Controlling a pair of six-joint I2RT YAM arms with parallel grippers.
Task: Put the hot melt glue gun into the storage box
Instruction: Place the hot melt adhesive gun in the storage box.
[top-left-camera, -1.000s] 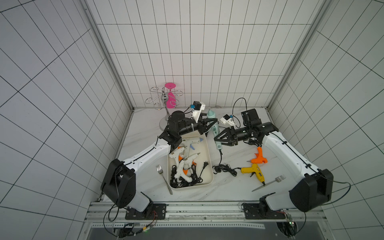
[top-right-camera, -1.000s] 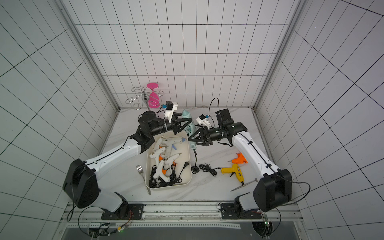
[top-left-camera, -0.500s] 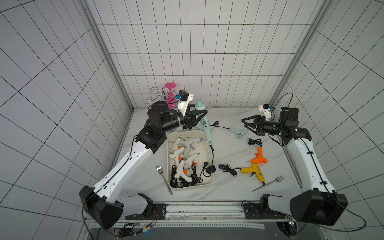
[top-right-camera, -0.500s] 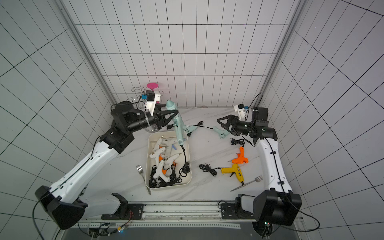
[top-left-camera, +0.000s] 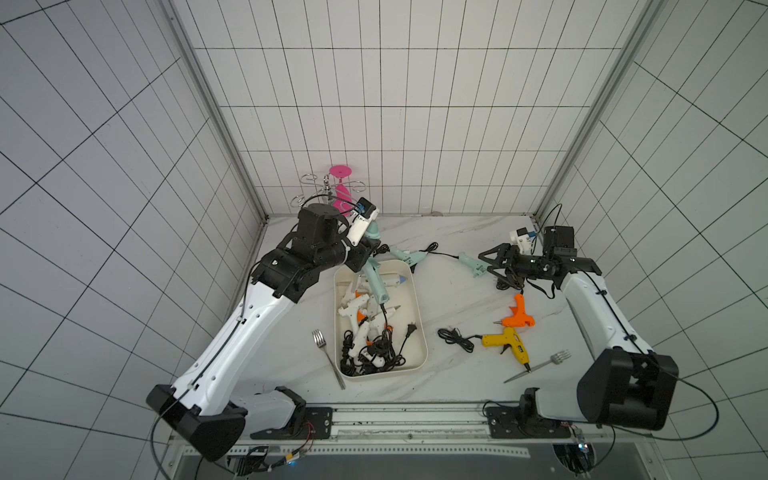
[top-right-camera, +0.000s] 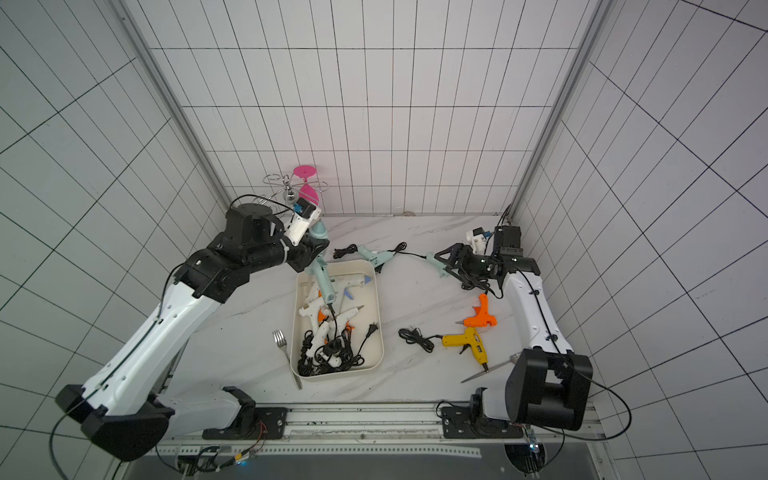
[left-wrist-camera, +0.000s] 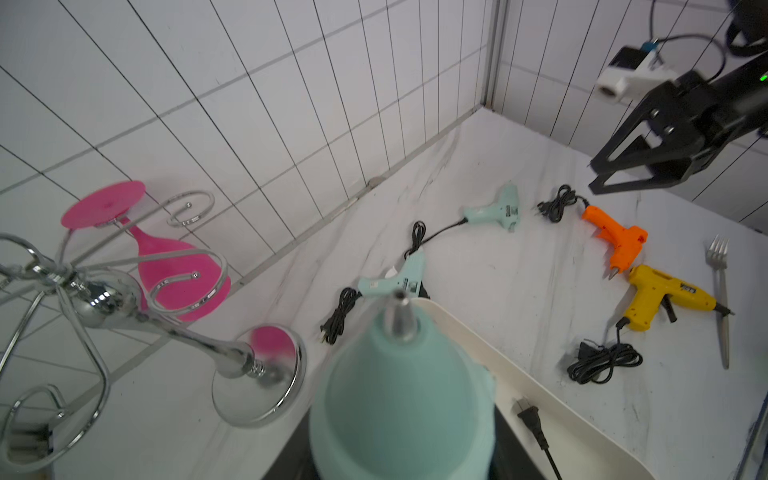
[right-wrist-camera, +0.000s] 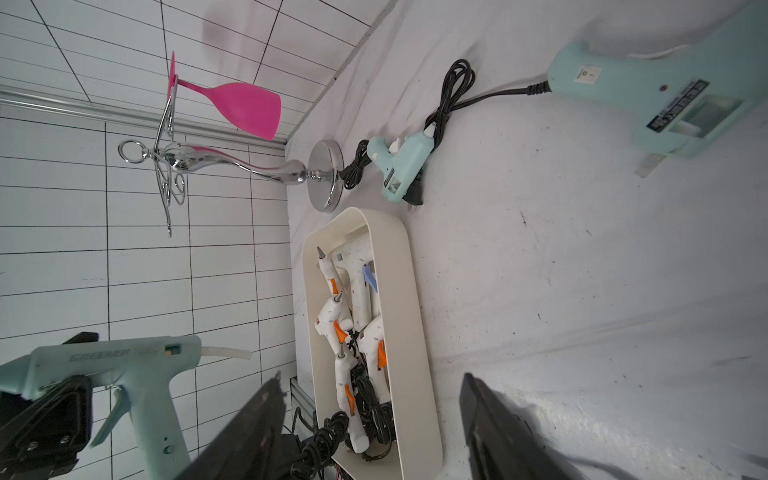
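Observation:
I should tilt my left gripper downward, lower the gun into the box's far end (top-left-camera: 397, 294) and let it go, since the gun's handle hangs over the open box.
My left gripper (top-left-camera: 366, 254) is shut on a mint-green hot melt glue gun (top-left-camera: 375, 282) and holds it above the far end of the cream storage box (top-left-camera: 419, 316). The gun's handle hangs down toward the box and its cord trails inside. In the left wrist view the gun's barrel (left-wrist-camera: 399, 395) hides the jaws. The box (right-wrist-camera: 415, 291) holds several white glue guns and black cords. My right gripper (top-left-camera: 482, 266) stands open at the right, with nothing in it. Its fingertips are well above the table, where another mint glue gun (top-left-camera: 469, 264) is lying.
A smaller mint gun (top-left-camera: 405, 255) lies beyond the box's far rim. An orange gun (top-left-camera: 517, 318) and a yellow gun (top-left-camera: 509, 340) lie at the right. One fork (top-left-camera: 328, 353) lies left of the box, another fork (top-left-camera: 540, 365) near the front right. A chrome rack with a pink glass (top-left-camera: 340, 187) stands at the back left.
The two grippers were together at the mint gun just right of the box. The right one opened and drew back to the right. The left one kept the gun and moved back left.

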